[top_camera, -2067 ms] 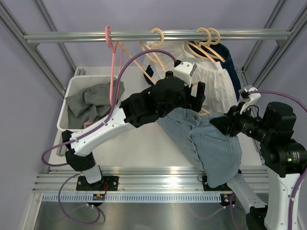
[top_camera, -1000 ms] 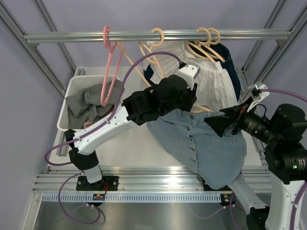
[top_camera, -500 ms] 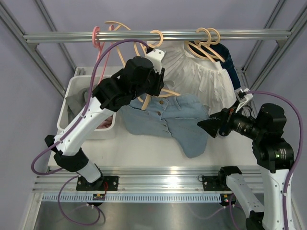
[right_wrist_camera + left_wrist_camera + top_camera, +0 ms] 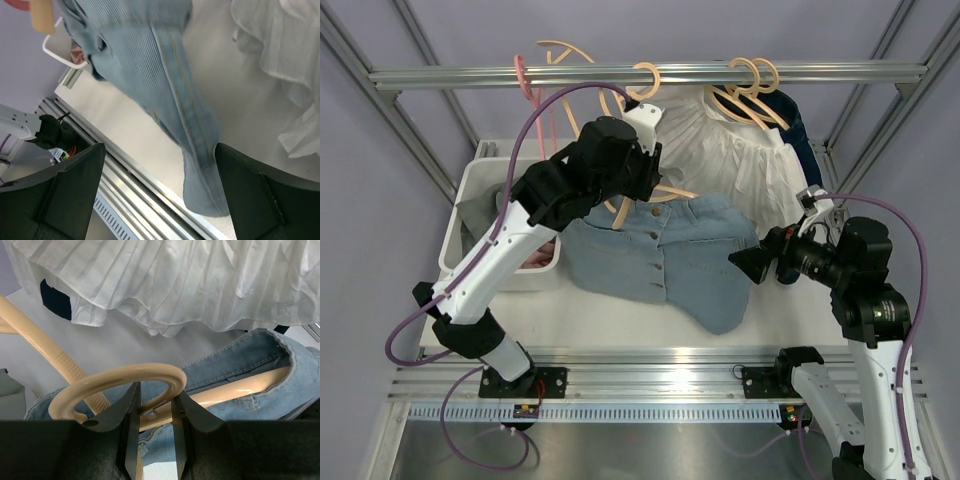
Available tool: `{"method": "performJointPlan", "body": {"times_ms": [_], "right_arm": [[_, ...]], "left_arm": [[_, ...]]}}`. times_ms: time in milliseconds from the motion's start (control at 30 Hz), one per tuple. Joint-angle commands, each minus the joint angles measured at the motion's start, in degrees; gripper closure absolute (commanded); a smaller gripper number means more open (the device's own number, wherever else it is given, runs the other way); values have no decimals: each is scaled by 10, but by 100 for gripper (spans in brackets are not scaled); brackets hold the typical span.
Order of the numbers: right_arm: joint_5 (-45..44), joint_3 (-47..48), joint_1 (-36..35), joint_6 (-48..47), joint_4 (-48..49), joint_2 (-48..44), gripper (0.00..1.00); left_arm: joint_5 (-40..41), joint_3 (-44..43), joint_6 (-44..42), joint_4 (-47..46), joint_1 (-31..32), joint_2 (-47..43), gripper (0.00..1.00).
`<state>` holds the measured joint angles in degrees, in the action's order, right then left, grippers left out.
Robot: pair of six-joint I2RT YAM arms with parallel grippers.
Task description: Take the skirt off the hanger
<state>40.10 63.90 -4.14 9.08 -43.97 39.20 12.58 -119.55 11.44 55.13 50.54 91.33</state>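
Observation:
The robot's right gripper will next move down and close its spread fingers on the loose denim below the waistband, because the skirt's side edge (image 4: 748, 238) (image 4: 196, 135) still hangs just beyond their tips.
The blue denim skirt (image 4: 670, 255) hangs from a beige hanger (image 4: 672, 192), its lower part hanging free above the white table. My left gripper (image 4: 642, 185) is shut on the hanger's neck just below its hook (image 4: 120, 382), with the denim waistband (image 4: 245, 360) still over the hanger's arm. My right gripper (image 4: 748, 265) stands wide open by the skirt's right edge. In the right wrist view the skirt (image 4: 170, 90) hangs loose just beyond the tips of the spread fingers (image 4: 75, 190) and touches neither; the gripper (image 4: 160, 147) holds nothing.
A white pleated garment (image 4: 735, 155) and a dark blue one (image 4: 802, 130) hang on beige hangers from the metal rail (image 4: 650, 75). A pink hanger (image 4: 525, 80) hangs further left. A white bin (image 4: 455, 235) with grey clothes stands at the left.
My left arm has carried the hanger and skirt to the left. The right gripper has opened fully and let the skirt go; the skirt now hangs free in the air from the hanger.

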Motion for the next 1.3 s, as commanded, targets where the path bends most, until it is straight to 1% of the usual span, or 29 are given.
{"method": "performJointPlan", "body": {"times_ms": [0,167,333,400,433,500,533,567,600,633,667,767,867,933,967,1067,1133,1167,1267], "right_arm": [[-24,-40,-5,-8,-5,-4,0],[-31,-70,-5,6,10,-9,0],[-67,-64,-4,11,26,1,1],[-79,-55,-4,12,33,3,4],[-85,-51,-4,15,33,2,11],[-104,-48,-5,23,38,-4,21],[-112,-47,-5,27,41,-5,31],[-139,-44,-5,31,39,-11,66],[-159,-41,-5,35,28,-12,86],[-178,-40,-5,38,22,-17,100],[-217,-36,-5,48,16,-22,100],[-272,-28,-5,78,-4,-40,100],[-396,-1,-5,131,-47,-63,100],[-436,10,-5,171,-63,-90,100],[-471,24,-5,180,-77,-92,100],[-516,44,-4,206,-108,-111,100],[-528,54,-5,214,-124,-125,100],[-547,66,-5,217,-132,-127,100],[-564,83,-5,233,-148,-147,100]], "left_arm": [[-13,-49,27,-88,-17,-25,100],[-24,-49,27,-90,-26,-26,100],[-28,-48,27,-90,-31,-27,100],[-30,-46,28,-91,-32,-27,100],[-32,-45,28,-91,-33,-27,100],[-33,-43,29,-93,-33,-26,100],[-33,-39,30,-93,-33,-26,100],[-34,-37,30,-97,-34,-26,100],[-34,-35,30,-99,-35,-26,100],[-35,-31,31,-100,-38,-26,100],[-35,-29,31,-104,-40,-24,100],[-30,-20,32,-114,-54,-20,100],[-25,-17,38,-133,-74,-9,100],[-43,-22,46,-146,-92,3,100],[-49,-31,53,-152,-98,9,100],[-55,-53,61,-158,-109,31,100],[-60,-75,68,-160,-116,48,100],[-63,-83,80,-164,-119,53,100],[-73,-91,105,-191,-127,62,100]]}}
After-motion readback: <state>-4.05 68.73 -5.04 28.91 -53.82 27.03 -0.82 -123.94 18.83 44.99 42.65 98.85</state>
